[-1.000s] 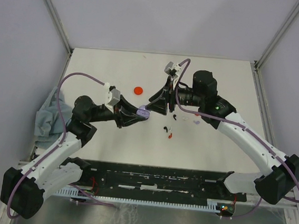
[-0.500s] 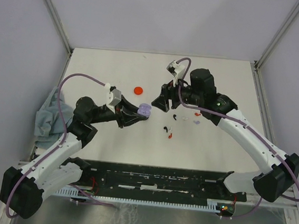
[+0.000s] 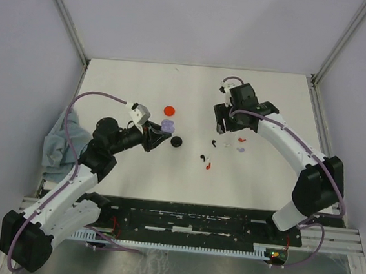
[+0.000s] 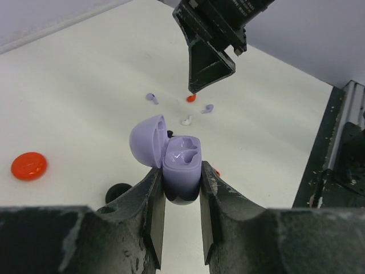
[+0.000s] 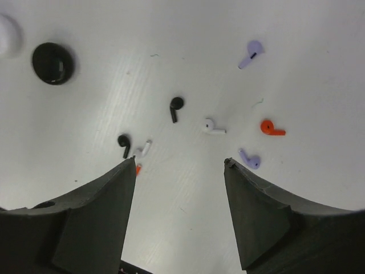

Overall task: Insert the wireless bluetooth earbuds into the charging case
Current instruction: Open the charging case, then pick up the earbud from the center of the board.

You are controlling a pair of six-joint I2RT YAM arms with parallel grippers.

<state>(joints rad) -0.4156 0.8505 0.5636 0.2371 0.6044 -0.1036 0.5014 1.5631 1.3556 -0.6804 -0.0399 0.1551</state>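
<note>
My right gripper goes down and reaches outward to the round head of the far lavender earbud next, since its colour matches the open case [image 3: 166,125] with empty wells.
My left gripper [image 4: 181,171] is shut on an open lavender charging case [image 4: 182,162], its lid [image 4: 147,140] swung to the left and both wells empty. In the top view the case [image 3: 166,125] is held above the table left of centre. Several earbuds lie loose on the table: lavender [image 5: 251,53], black [image 5: 175,107], white [image 5: 214,128], red [image 5: 271,129], lavender [image 5: 249,159], black [image 5: 124,142]. My right gripper [image 5: 180,162] is open and empty, hovering above them. In the top view the right gripper [image 3: 222,118] is to the right of the case.
A red disc [image 3: 170,110] lies beyond the case and a black disc [image 3: 177,141] just right of it. A grey-blue cloth [image 3: 56,141] is bunched at the table's left edge. A black rail [image 3: 194,219] runs along the near edge.
My right gripper has drawn back from the case to the far right, over the earbuds. My left gripper has pulled the case back to the left. A black disc now shows on the table.
</note>
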